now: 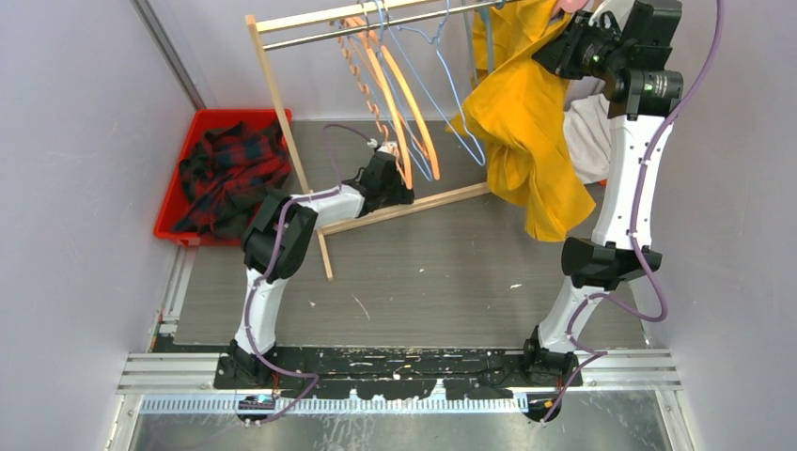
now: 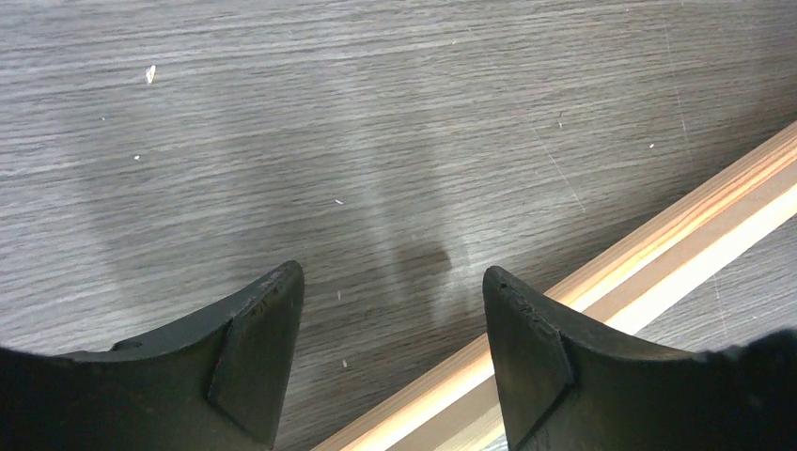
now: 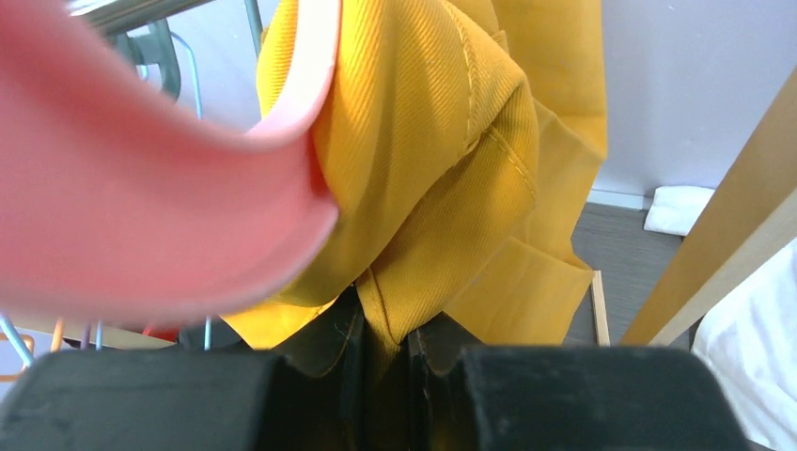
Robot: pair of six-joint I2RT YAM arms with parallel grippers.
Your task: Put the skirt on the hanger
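I should next move my right gripper to the left in the top view toward the blue wire hangers and let go of the skirt [image 1: 526,122], because the skirt's cloth is against the pink hanger.
The yellow skirt [image 1: 526,122] hangs bunched from my right gripper [image 1: 561,47], high at the right end of the clothes rack. In the right wrist view the gripper [image 3: 385,329] is shut on a fold of the skirt [image 3: 442,141], with a pink hanger [image 3: 141,188] close in front, its edge against the cloth. Only a sliver of that hanger shows in the top view [image 1: 569,5]. My left gripper [image 1: 402,191] is low by the rack's base, below the orange hangers [image 1: 395,94]. It is open and empty over the table [image 2: 390,301].
The wooden rack has a top rail [image 1: 376,23] and a base bar [image 1: 414,207], which passes under my left fingers [image 2: 658,254]. Blue wire hangers [image 1: 442,85] hang beside the orange ones. A red bin [image 1: 216,115] at left holds a plaid garment [image 1: 230,169]. White cloth [image 1: 587,132] lies behind the skirt.
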